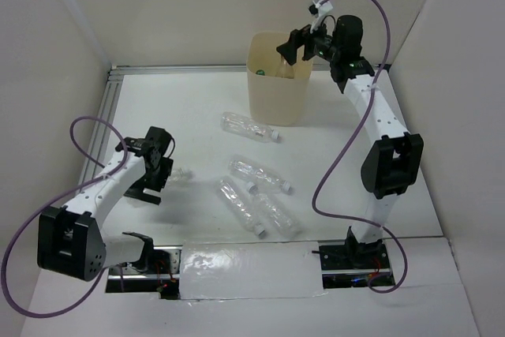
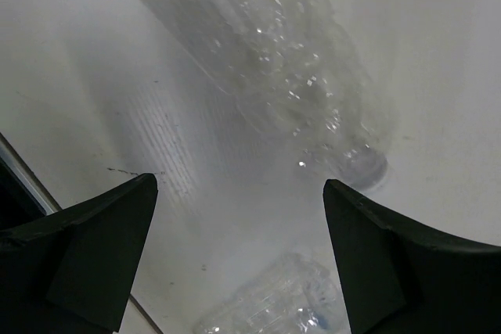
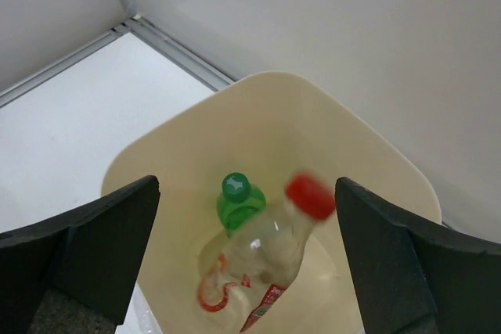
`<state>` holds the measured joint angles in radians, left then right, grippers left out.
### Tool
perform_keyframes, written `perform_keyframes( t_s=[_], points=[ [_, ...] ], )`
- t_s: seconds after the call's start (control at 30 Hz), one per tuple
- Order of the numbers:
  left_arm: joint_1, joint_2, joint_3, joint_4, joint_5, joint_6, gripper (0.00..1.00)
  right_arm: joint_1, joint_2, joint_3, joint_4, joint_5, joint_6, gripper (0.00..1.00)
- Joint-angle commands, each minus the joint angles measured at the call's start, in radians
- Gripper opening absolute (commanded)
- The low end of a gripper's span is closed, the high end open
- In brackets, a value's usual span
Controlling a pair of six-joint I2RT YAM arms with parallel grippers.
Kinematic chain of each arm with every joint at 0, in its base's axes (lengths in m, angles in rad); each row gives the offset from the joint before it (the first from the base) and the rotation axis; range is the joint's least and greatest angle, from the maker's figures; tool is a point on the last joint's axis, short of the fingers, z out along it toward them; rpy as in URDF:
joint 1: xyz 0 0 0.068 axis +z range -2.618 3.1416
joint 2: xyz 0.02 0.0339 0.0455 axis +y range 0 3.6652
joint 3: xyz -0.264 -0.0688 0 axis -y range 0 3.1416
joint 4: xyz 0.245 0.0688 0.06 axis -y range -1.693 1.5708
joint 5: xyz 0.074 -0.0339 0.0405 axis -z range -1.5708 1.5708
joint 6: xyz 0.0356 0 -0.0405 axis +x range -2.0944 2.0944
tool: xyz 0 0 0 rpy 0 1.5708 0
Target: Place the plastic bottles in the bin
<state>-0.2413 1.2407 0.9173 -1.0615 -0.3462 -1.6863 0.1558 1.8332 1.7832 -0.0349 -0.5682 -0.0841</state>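
My left gripper should turn next and go down onto the clear bottle's body [image 1: 182, 174] [image 2: 333, 127], because the bottle lies at an angle below it, toward the top in the wrist view.
My right gripper [image 1: 301, 50] hangs open over the cream bin [image 1: 276, 102]. In the right wrist view its fingers [image 3: 94, 248] stand wide apart above the bin's rim [image 3: 376, 154]. Inside the bin lies a green bottle [image 3: 236, 198], and a clear, red-capped bottle [image 3: 275, 260], whose cap is blurred, is still falling in. Neither touches the fingers. My left gripper [image 1: 154, 181] is low over the table at the left, open, next to a clear bottle [image 1: 181, 173]. The left wrist view shows one clear bottle [image 2: 274, 60] ahead of the fingers and another [image 2: 282, 303] between them, untouched.
Several more clear ribbed bottles lie mid-table: one [image 1: 248, 126] near the bin's foot, another [image 1: 259, 173] below it, and two [image 1: 241, 204] [image 1: 276, 212] side by side toward the front. White walls enclose the table, and a metal rail [image 1: 110, 108] runs along the left.
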Motion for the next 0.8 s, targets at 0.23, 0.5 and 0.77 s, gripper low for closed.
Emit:
perform_keyframes(
  t_s=[0.23, 0.5, 0.77],
  points=[
    [0.092, 0.088, 0.006, 0.096, 0.012, -0.148, 1.0, -0.004, -0.12, -0.045, -0.037, -0.147, 0.021, 1.0],
    [0.039, -0.018, 0.006, 0.141, 0.079, -0.165, 1.0, -0.013, -0.247, -0.261, -0.048, -0.156, -0.032, 1.0],
    [0.163, 0.022, -0.055, 0.257, 0.058, -0.176, 1.0, -0.013, -0.275, -0.334, -0.069, -0.174, -0.032, 1.0]
  ],
)
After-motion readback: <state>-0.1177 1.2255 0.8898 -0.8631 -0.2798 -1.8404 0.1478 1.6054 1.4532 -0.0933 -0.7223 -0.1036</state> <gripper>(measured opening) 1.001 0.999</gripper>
